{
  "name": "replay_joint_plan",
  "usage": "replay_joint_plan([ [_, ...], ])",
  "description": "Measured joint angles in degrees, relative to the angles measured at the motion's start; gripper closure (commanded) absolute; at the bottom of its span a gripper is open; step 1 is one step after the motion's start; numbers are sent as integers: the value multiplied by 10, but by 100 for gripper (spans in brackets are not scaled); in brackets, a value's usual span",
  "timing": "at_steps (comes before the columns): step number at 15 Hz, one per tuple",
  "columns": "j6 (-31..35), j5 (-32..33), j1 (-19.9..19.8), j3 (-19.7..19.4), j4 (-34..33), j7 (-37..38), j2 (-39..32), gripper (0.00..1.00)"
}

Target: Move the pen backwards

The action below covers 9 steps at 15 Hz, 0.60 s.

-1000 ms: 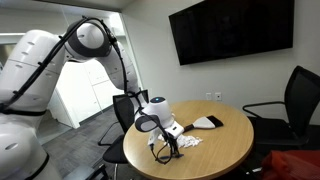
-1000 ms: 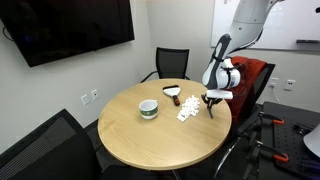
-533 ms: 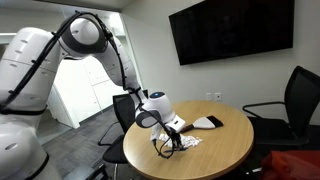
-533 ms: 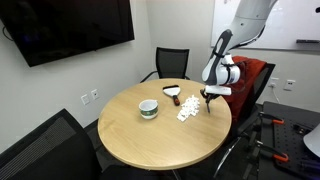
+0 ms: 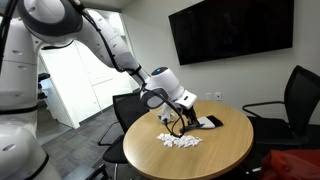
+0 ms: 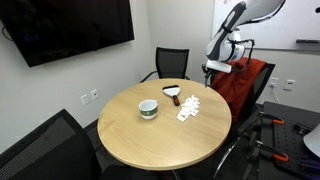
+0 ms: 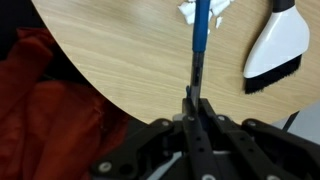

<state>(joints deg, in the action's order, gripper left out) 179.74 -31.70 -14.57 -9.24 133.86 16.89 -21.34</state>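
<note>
Next, I carry my gripper outward and down to release the pen [image 7: 199, 35], since the bare wood beside the black brush lies below my gripper and outward of it.
My gripper [image 7: 195, 95] is shut on the pen [image 7: 199, 35], a thin dark stick that points out from between the closed jaws. The pen hangs in the air above the round wooden table [image 7: 120, 50], clear of its surface. In an exterior view the gripper [image 5: 183, 116] is raised beside the black-and-white wedge-shaped brush [image 5: 208, 122]. In an exterior view the gripper [image 6: 218, 70] is high over the table's edge near the red chair; the pen is too thin to make out there.
Scattered white pieces [image 5: 180, 141] [image 6: 188, 108] lie on the table. The black-and-white brush [image 7: 275, 50] [image 6: 173, 93] lies beyond them. A cup [image 6: 148, 108] stands mid-table. Red fabric [image 7: 40, 110] and office chairs [image 5: 290, 105] ring the table.
The gripper has lifted with the pen from just above the white pieces and moved up and away from them, toward the brush side of the table.
</note>
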Motion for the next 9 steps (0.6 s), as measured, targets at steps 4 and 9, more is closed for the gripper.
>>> replay_joint_plan([
  [4, 0, 0, 1, 2, 1, 0, -9, 98],
  [9, -4, 21, 8, -22, -41, 41, -38, 98],
])
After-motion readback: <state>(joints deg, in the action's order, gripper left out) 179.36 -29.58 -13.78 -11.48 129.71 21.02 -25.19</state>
